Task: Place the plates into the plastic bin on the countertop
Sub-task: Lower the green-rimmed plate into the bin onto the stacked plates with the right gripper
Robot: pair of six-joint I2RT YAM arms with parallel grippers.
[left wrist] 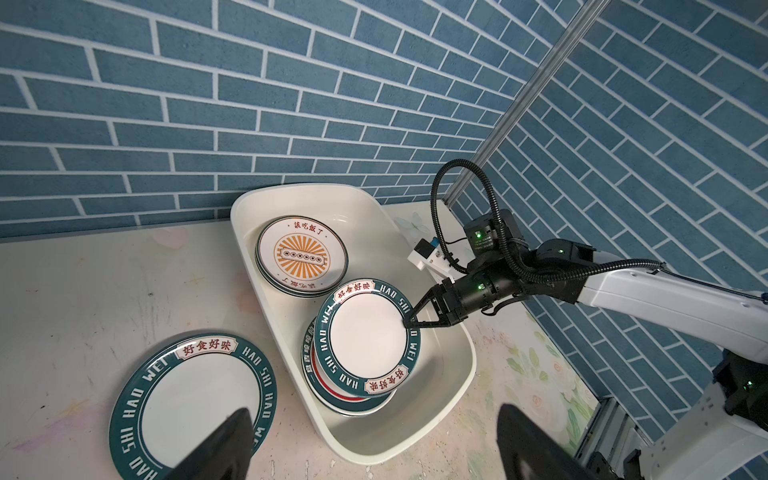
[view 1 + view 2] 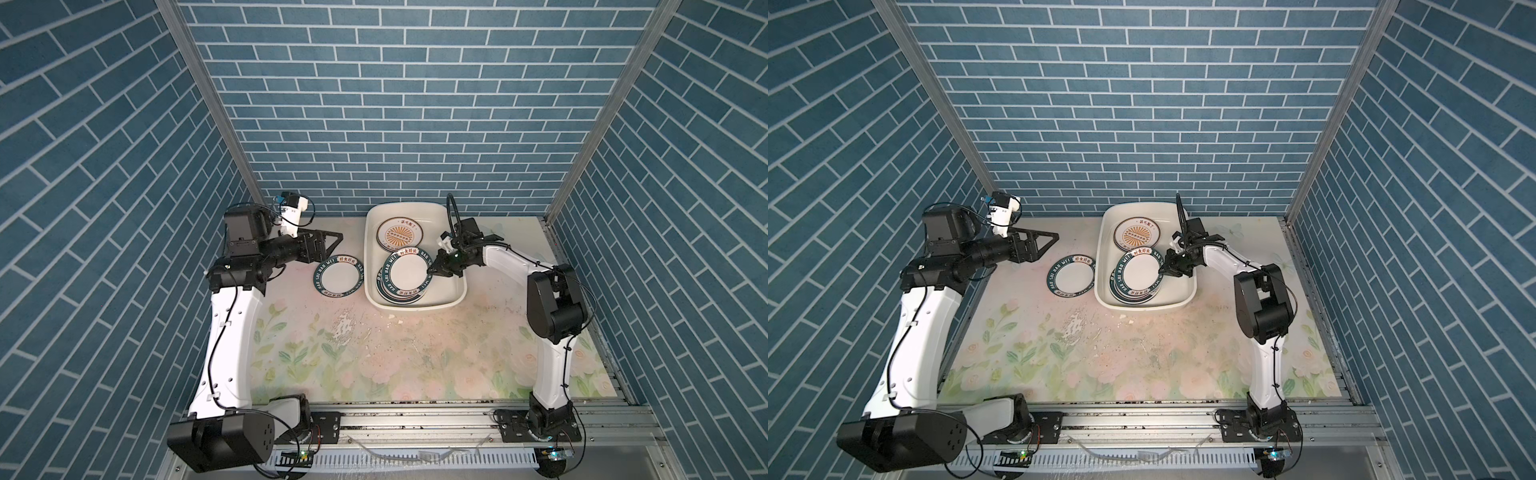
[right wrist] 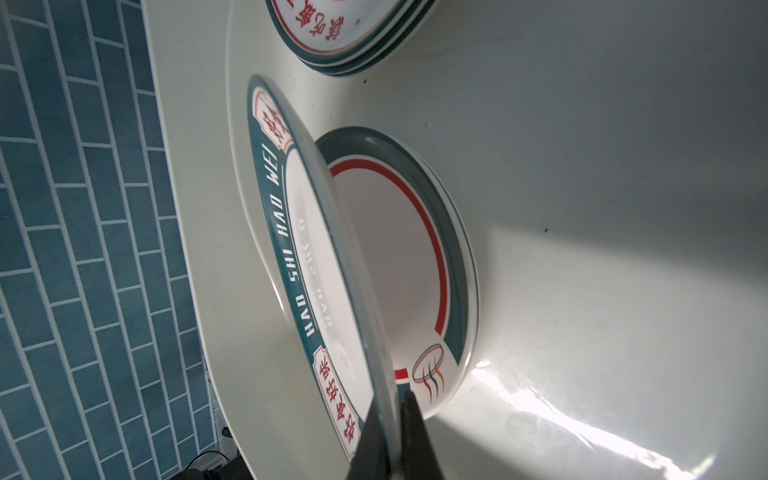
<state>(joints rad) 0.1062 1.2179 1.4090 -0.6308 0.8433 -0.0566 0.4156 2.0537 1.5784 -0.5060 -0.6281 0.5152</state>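
Note:
Next, my right gripper lowers the lettered plate onto the teal-and-red ringed plate, then releases the lettered plate's rim, since the lettered plate still hangs tilted above its stack.
The white plastic bin [image 2: 415,308] stands at the back of the flowered countertop [image 2: 415,357]. My right gripper [image 2: 430,270] is shut on the rim of a teal-lettered plate [image 2: 405,272], held tilted over a stack inside the bin. The right wrist view shows this plate [image 3: 291,232] edge-on between the fingers, above a teal-and-red ringed plate [image 3: 395,249]. A sunburst plate [image 2: 400,233] tops a second stack at the bin's far end. Another lettered plate [image 2: 338,280] lies flat on the countertop, left of the bin. My left gripper [image 2: 332,241] hovers open and empty behind that plate [image 1: 187,399].
Blue brick-pattern walls close in the back and both sides. An aluminium rail [image 2: 415,419] with the arm bases runs along the front edge. The countertop is scuffed, with small white chips [image 2: 392,318] in front of the bin.

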